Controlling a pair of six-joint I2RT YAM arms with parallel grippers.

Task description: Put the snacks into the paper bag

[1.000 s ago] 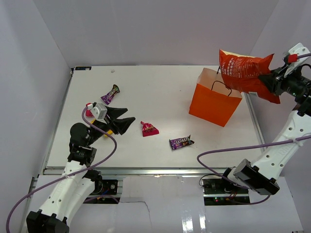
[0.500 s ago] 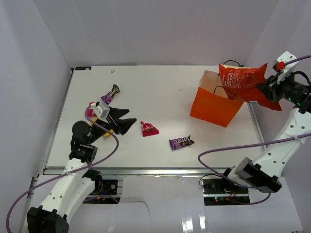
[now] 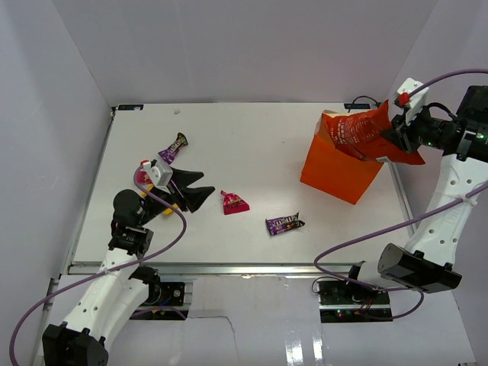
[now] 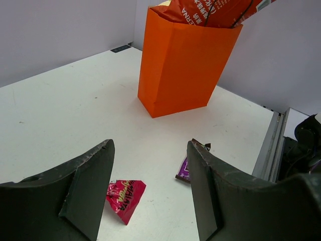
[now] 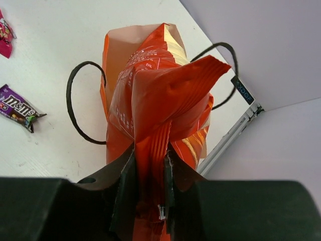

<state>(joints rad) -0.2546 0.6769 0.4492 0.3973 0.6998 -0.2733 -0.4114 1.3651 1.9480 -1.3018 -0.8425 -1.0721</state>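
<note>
My right gripper is going to move a little toward the paper bag's opening next, and then it will open there.
My right gripper (image 3: 389, 143) is shut on the sealed end of the red-orange chip bag (image 3: 357, 134), whose lower part sits inside the mouth of the upright orange paper bag (image 3: 335, 171). In the right wrist view the chip bag (image 5: 160, 95) is pinched between my fingers above the paper bag (image 5: 114, 135) with its black handles. My left gripper (image 3: 197, 188) is open and empty, raised well above the table's left side. A magenta-pink packet (image 3: 233, 202) and a purple candy bar (image 3: 284, 223) lie ahead of it, both in the left wrist view (image 4: 124, 196) (image 4: 185, 169). Another purple candy bar (image 3: 174, 147) lies further back.
White walls close in the table on three sides. A metal rail (image 3: 402, 200) runs along the table's right edge beside the paper bag. A small yellow item (image 3: 175, 206) peeks out under my left gripper.
My right gripper has moved left and down with the chip bag, bringing it from above and right of the paper bag into the bag's mouth. The left arm has barely moved.
</note>
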